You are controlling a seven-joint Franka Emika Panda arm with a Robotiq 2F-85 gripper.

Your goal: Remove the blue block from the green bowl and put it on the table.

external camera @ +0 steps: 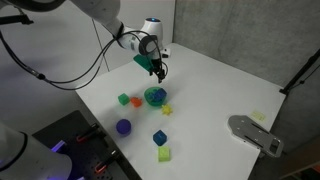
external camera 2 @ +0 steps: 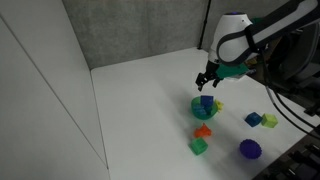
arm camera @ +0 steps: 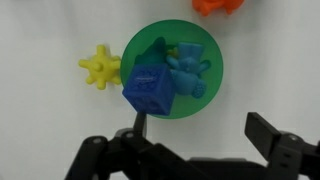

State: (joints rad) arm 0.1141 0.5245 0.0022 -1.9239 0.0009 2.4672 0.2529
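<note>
The blue block (external camera: 161,92) (arm camera: 150,92) is below my gripper and to its left in the wrist view, so next I should shift my gripper to that side and lower its open fingers around the block, one on each side.
The green bowl (arm camera: 203,40) stands on the white table (arm camera: 40,120). In it lie the blue block (arm camera: 150,92), tilted against the near rim, and a light blue bear-shaped toy (arm camera: 187,70). My gripper (arm camera: 203,128) is open and empty, hovering above the bowl's near edge; the fingers are well above the block. In both exterior views the gripper (external camera: 158,70) (external camera 2: 207,82) hangs a little above the bowl (external camera: 148,97) (external camera 2: 196,108). The block (external camera 2: 207,101) shows inside the bowl.
A yellow star toy (arm camera: 99,68) touches the bowl's side. An orange piece (arm camera: 220,6), a green cube (external camera: 124,99), a purple ball (external camera: 123,127), a navy cube (external camera: 159,137) and a yellow-green cube (external camera: 164,154) lie nearby. A grey object (external camera: 255,133) sits at the table's edge.
</note>
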